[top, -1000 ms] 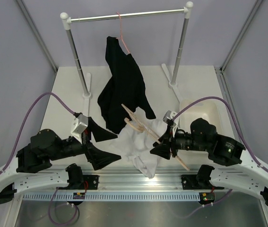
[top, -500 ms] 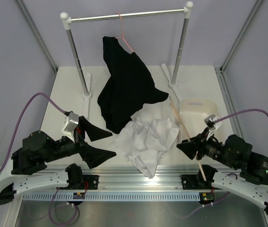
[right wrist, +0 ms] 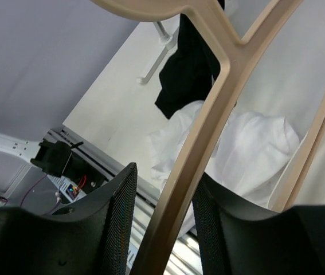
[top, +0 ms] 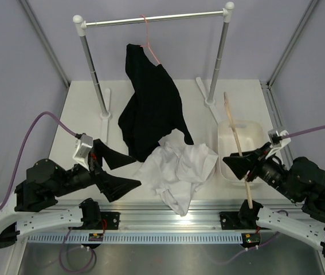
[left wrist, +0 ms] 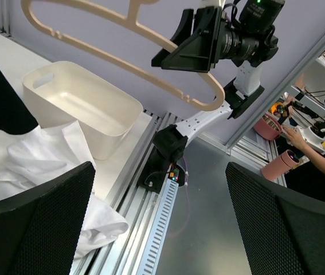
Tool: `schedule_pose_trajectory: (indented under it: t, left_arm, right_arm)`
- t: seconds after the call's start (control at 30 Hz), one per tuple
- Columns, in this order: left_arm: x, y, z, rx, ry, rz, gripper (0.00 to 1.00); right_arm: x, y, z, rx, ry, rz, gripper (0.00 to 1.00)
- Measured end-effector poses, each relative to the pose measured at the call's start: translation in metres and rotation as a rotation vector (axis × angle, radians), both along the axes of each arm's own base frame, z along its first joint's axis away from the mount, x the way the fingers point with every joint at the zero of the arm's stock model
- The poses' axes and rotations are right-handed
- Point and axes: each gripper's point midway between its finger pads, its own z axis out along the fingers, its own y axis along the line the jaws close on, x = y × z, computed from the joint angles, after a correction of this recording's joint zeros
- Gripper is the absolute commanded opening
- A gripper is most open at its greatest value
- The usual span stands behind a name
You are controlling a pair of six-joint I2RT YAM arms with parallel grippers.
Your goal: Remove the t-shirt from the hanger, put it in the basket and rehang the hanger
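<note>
The shirt is off, so next I will move my right gripper up and outward to release the hanger on the rack's top bar (top: 191, 16), which is above and outward of that gripper.
The white t-shirt (top: 179, 166) lies in a crumpled heap on the table between my arms, also seen in the left wrist view (left wrist: 30, 166) and the right wrist view (right wrist: 254, 154). The tan plastic hanger (top: 235, 129) is free of it, held in the air over the white bin. My right gripper (top: 231, 167) is shut on one of its arms; the hanger (right wrist: 199, 137) runs between that gripper's (right wrist: 165, 183) jaws. The left wrist view shows the hanger (left wrist: 215, 89) aloft. My left gripper (top: 134, 172) stands open and empty just left of the shirt (left wrist: 159, 172).
A white plastic bin (top: 254, 134) sits at the right, below the hanger, also in the left wrist view (left wrist: 82, 103). A black garment (top: 151, 109) hangs from a pink hanger on the clothes rack (top: 156, 18) at the back, its hem touching the shirt.
My right gripper has carried the hanger to the right, out of the t-shirt and over the bin. The black garment swung and settled. The left arm drew back slightly to the left.
</note>
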Motion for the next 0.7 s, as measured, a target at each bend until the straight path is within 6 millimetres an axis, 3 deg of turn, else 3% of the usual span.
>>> schedule_pose_trajectory:
  t: [0.37,0.43,0.6,0.7]
  left_arm:
    - [0.019,-0.015,-0.022,0.047,-0.009,0.072,0.99]
    - [0.022,-0.014,-0.022,0.049,-0.014,0.086,0.99]
    - [0.024,-0.008,-0.018,0.034,-0.029,0.108,0.99]
    - [0.023,-0.004,-0.016,0.023,-0.036,0.108,0.99]
  right_arm:
    - [0.084,0.085,0.087,-0.139,-0.071,-0.117,0.00]
    - [0.098,0.088,0.091,-0.135,-0.056,-0.146,0.00]
    - [0.155,0.064,0.094,-0.093,-0.004,-0.294,0.00]
    - [0.176,0.071,0.089,-0.076,0.028,-0.273,0.00]
